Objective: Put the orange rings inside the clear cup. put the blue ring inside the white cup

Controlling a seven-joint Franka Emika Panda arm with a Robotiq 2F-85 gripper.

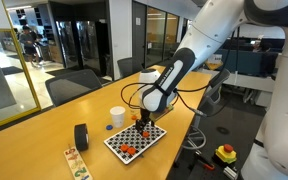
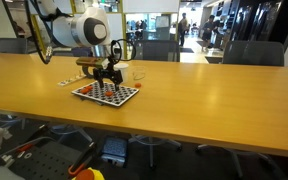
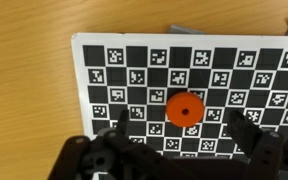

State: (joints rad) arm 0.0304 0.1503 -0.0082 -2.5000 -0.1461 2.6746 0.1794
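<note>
The orange ring lies flat on the board (image 1: 119,140) below the gripper, between its open fingers, so the robot should next lower the gripper until the fingers are on either side of the ring's rim, and then close it.
An orange ring (image 3: 185,108) lies flat on a black-and-white checkered marker board (image 3: 104,70). My gripper (image 3: 182,128) is open, with one dark finger on each side just below the ring and not touching it. In both exterior views the gripper (image 1: 144,124) (image 2: 109,80) hangs low over the board (image 1: 119,140) (image 2: 84,93). More orange rings (image 1: 130,150) show on the board. The white cup (image 1: 117,118) stands on the table beside the board. A clear cup (image 2: 136,72) seems to stand just behind the board. A blue ring lies on the table beside the white cup.
A black roll (image 1: 81,136) stands on the wooden table (image 1: 44,130), with a patterned wooden strip (image 1: 76,163) near the front edge. Office chairs (image 1: 69,88) line the far side. A red stop button (image 1: 225,153) sits off the table's end.
</note>
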